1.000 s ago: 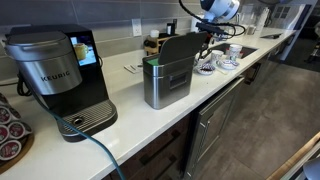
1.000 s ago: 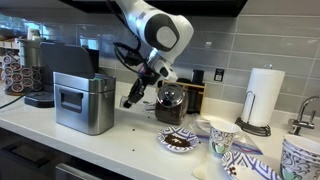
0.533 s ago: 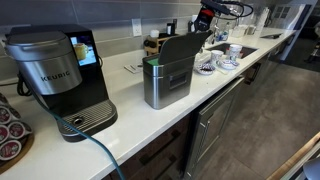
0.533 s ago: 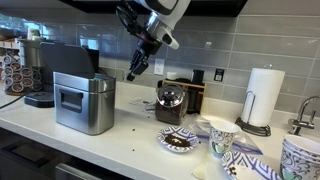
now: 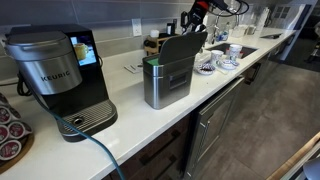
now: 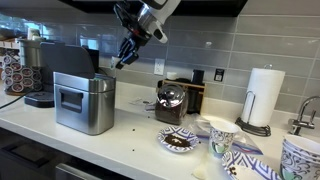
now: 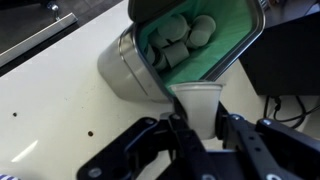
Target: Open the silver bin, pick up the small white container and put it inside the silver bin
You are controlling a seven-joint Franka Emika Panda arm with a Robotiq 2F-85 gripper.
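Note:
The gripper moves, still high, toward the bin's raised lid next to release the container over the bin's green-lined opening (image 5: 155, 61) (image 7: 207, 42), since that lies lower and beside my gripper.
The silver bin (image 5: 165, 78) (image 6: 82, 100) stands on the white counter with its lid up. In the wrist view the silver bin (image 7: 130, 65) shows a green liner holding several small white containers. My gripper (image 7: 196, 128) is shut on a small white container (image 7: 197, 108), held in the air above and just beside the bin's open mouth. In both exterior views my gripper (image 5: 190, 22) (image 6: 124, 57) hangs high over the bin, near the tiled wall; the container can be seen at its fingertips in the second.
A black and grey Keurig coffee maker (image 5: 58, 75) stands next to the bin, with a cable (image 5: 95, 150) running off the counter. A dark glass jar (image 6: 170, 103), patterned bowls and cups (image 6: 215, 135), a paper towel roll (image 6: 262, 98) and a sink (image 5: 240, 48) lie further along.
My gripper has risen from beside the dark jar and swung toward the bin with the small white container in it. It now hangs above the open bin.

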